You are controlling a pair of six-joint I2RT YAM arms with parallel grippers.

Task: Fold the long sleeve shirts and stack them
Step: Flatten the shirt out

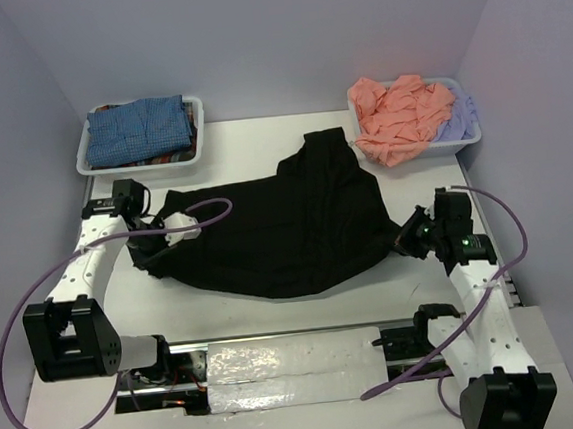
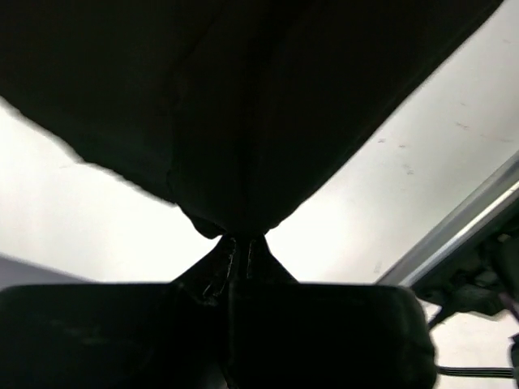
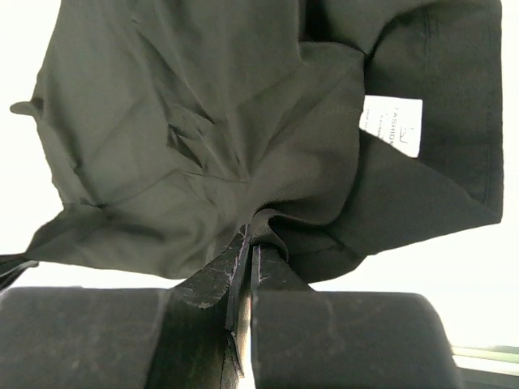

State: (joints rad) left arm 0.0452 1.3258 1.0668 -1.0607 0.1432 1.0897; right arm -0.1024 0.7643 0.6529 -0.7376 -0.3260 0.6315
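Note:
My left gripper draws back and down next and releases the shirt's edge, since the bare tabletop by the silver strip (image 2: 345,239) lies below and back of it.
The large black shirt (image 1: 277,225) lies spread across the middle of the table, one part reaching toward the back. My left gripper (image 1: 152,248) is shut on its left edge; in the left wrist view the black cloth (image 2: 243,105) bunches at the closed fingertips (image 2: 237,251). My right gripper (image 1: 406,236) is shut on the shirt's right edge; in the right wrist view the cloth (image 3: 203,138) with a white label (image 3: 392,123) is pinched between the fingertips (image 3: 248,243). A blue-checked shirt (image 1: 141,129), a salmon-pink shirt (image 1: 398,114) and a lavender shirt (image 1: 457,119) lie in bins.
A white bin (image 1: 85,158) stands at the back left and another white bin (image 1: 471,140) at the back right. A silver strip (image 1: 289,360) runs between the arm bases at the near edge. Purple cables loop beside both arms.

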